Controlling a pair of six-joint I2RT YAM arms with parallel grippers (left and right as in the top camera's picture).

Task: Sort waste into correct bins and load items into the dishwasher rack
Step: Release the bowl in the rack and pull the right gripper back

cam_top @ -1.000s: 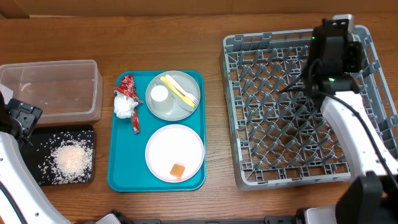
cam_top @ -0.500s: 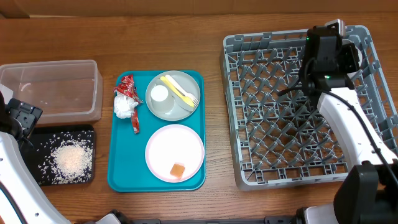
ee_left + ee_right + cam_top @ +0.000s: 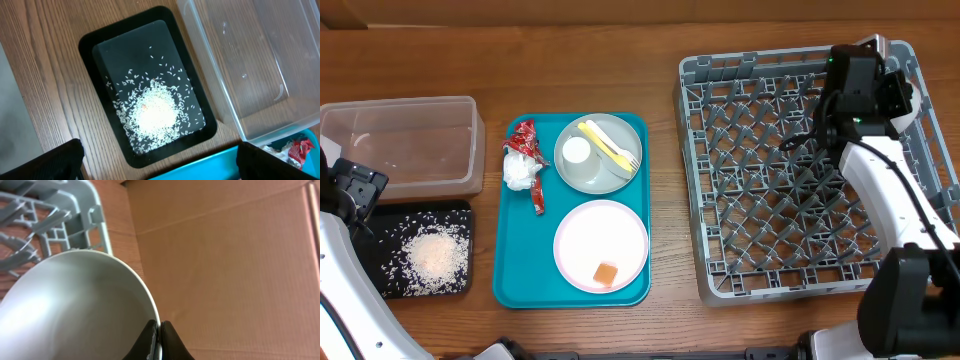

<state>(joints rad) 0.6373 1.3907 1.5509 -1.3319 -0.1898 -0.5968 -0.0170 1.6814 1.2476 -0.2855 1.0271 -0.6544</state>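
My right gripper shifts left in the overhead view next, then lowers onto the rack's empty wires (image 3: 812, 112) (image 3: 34, 229), since the white bowl hangs by the rack's side.
My right gripper (image 3: 160, 332) is shut on the rim of the white bowl (image 3: 75, 310), held above the far right corner of the grey dishwasher rack (image 3: 760, 200). In the overhead view the right gripper (image 3: 868, 70) hides most of the bowl. My left gripper (image 3: 160, 167) is open and empty, above the black tray (image 3: 95, 50) that holds loose rice (image 3: 155, 110). The clear tub (image 3: 400, 140) is empty. The red wrapper (image 3: 527, 140), napkin (image 3: 520, 172), grey plate (image 3: 595, 172) with cup (image 3: 577, 150), fork and spoon (image 3: 610, 145), and the white plate (image 3: 590, 235) with the orange cube (image 3: 606, 274) all lie on the teal tray (image 3: 510, 250).
The rack's upright pegs fill its grid base. A brown cardboard wall (image 3: 225, 255) stands behind the rack's far edge. The clear tub (image 3: 260, 60) sits right beside the black tray. Bare wood table (image 3: 665, 200) separates the teal tray and the rack.
My right gripper with the bowl has shifted a little down and sideways over the rack's far right corner. The left arm and the items on the teal tray have not moved.
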